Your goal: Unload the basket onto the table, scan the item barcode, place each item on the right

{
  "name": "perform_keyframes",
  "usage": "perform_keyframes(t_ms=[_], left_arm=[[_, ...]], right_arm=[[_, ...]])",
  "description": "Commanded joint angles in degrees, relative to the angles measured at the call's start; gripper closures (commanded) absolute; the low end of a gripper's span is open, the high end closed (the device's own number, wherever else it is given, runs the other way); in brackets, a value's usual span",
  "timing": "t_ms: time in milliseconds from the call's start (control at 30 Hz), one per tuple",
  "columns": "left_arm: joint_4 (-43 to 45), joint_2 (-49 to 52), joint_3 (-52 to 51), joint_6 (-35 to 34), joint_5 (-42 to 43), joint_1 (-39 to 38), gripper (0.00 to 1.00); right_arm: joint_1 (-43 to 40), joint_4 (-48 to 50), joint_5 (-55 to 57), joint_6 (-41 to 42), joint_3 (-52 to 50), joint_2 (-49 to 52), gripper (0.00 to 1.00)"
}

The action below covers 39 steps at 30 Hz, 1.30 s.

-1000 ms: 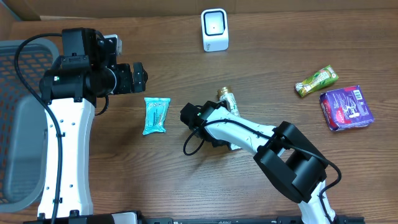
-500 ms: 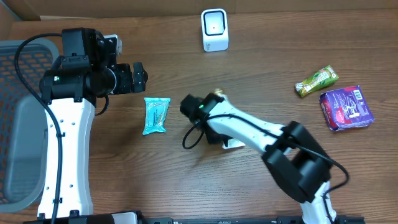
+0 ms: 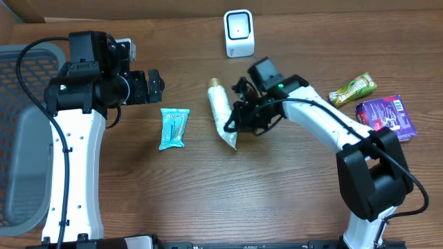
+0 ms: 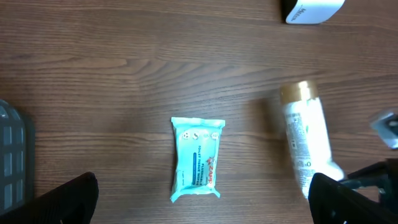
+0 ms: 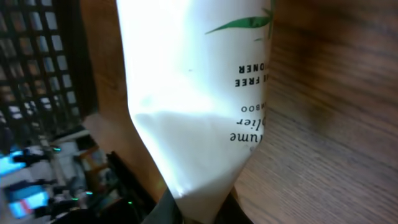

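Note:
Bare tabletop lies below my right gripper and to the right in the overhead view, so next the gripper needs to lower that way and let go of the tube [image 5: 199,87].
A white tube with a gold cap [image 3: 220,111] is the item, held by its flat crimped end in my right gripper [image 3: 237,133], which is shut on it. The cap points toward the table's back. In the right wrist view the tube [image 5: 199,87] fills the frame above the closed right gripper [image 5: 200,214]. The white scanner [image 3: 239,32] stands at the back centre, apart from the tube. My left gripper [image 3: 156,84] hangs open above the table's left part, with nothing in it. The left wrist view shows the tube [image 4: 306,140] at right and the left gripper [image 4: 201,213] wide open.
A teal wipes pack [image 3: 174,128] lies flat left of the tube, seen also as the wipes pack [image 4: 198,160]. A green snack pack [image 3: 351,90] and a purple packet [image 3: 385,119] lie at the right. A grey basket [image 3: 21,138] stands at the left edge.
My right arm has swung from the middle of the table toward the right, lifting the tube off the table. Its jaws have closed further. The left arm has not moved.

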Motion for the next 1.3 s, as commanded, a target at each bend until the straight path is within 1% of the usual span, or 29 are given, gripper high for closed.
perform_keyframes(t_ms=[0, 133, 233, 300, 400, 433, 467, 600, 733, 933, 1067, 1133, 1167, 1200, 1233, 1267], left_arm=[[-0.04, 0.20, 1.07, 1.44, 0.46, -0.37, 0.00], [-0.02, 0.20, 1.07, 1.44, 0.46, -0.37, 0.00], [-0.04, 0.20, 1.07, 1.44, 0.46, -0.37, 0.00], [-0.02, 0.20, 1.07, 1.44, 0.46, -0.37, 0.00], [-0.04, 0.20, 1.07, 1.44, 0.46, -0.37, 0.01], [-0.04, 0.20, 1.07, 1.44, 0.46, -0.37, 0.00], [-0.04, 0.20, 1.07, 1.44, 0.46, -0.37, 0.00], [-0.04, 0.20, 1.07, 1.44, 0.46, -0.37, 0.00], [-0.04, 0.20, 1.07, 1.44, 0.46, -0.37, 0.00], [-0.04, 0.20, 1.07, 1.44, 0.46, -0.37, 0.00], [-0.02, 0.20, 1.07, 1.44, 0.46, -0.37, 0.01], [-0.04, 0.20, 1.07, 1.44, 0.46, -0.37, 0.00], [-0.04, 0.20, 1.07, 1.44, 0.46, -0.37, 0.00], [-0.02, 0.20, 1.07, 1.44, 0.48, -0.37, 0.00], [-0.04, 0.20, 1.07, 1.44, 0.46, -0.37, 0.00], [-0.04, 0.20, 1.07, 1.44, 0.46, -0.37, 0.00]], right_arm=[[-1.29, 3.80, -8.26, 5.73, -6.08, -1.86, 0.96], [-3.67, 10.69, -8.22, 10.40, -13.20, -1.86, 0.96], [-4.33, 11.06, -6.58, 10.38, -14.47, -1.86, 0.96], [-4.44, 10.38, -4.37, 10.36, -14.47, -1.86, 0.90], [-4.46, 10.16, -1.46, 10.36, -14.47, -1.86, 0.73], [-4.46, 9.94, -0.48, 10.34, -14.45, -1.86, 0.68], [-4.52, 9.51, 0.68, 10.12, -14.36, -1.86, 0.67], [-5.38, 4.20, 9.38, 8.96, -12.96, -1.90, 0.64], [-6.01, -2.58, 17.11, 6.08, -9.86, -2.23, 0.57], [-5.99, -13.38, 28.98, 3.32, -2.05, -2.56, 0.56], [-5.99, -17.31, 28.79, 0.04, 3.50, -2.58, 0.56], [-5.81, -17.53, 24.81, -3.76, 5.90, -2.58, 0.59], [-5.68, -17.18, 22.05, -5.79, 6.78, -2.58, 0.66], [-5.33, -14.69, 16.41, -7.82, 7.45, -2.58, 0.92], [-5.09, -13.35, 14.08, -7.98, 7.43, -2.56, 0.96], [-4.72, -12.31, 13.09, -7.93, 7.34, -2.36, 0.96]])
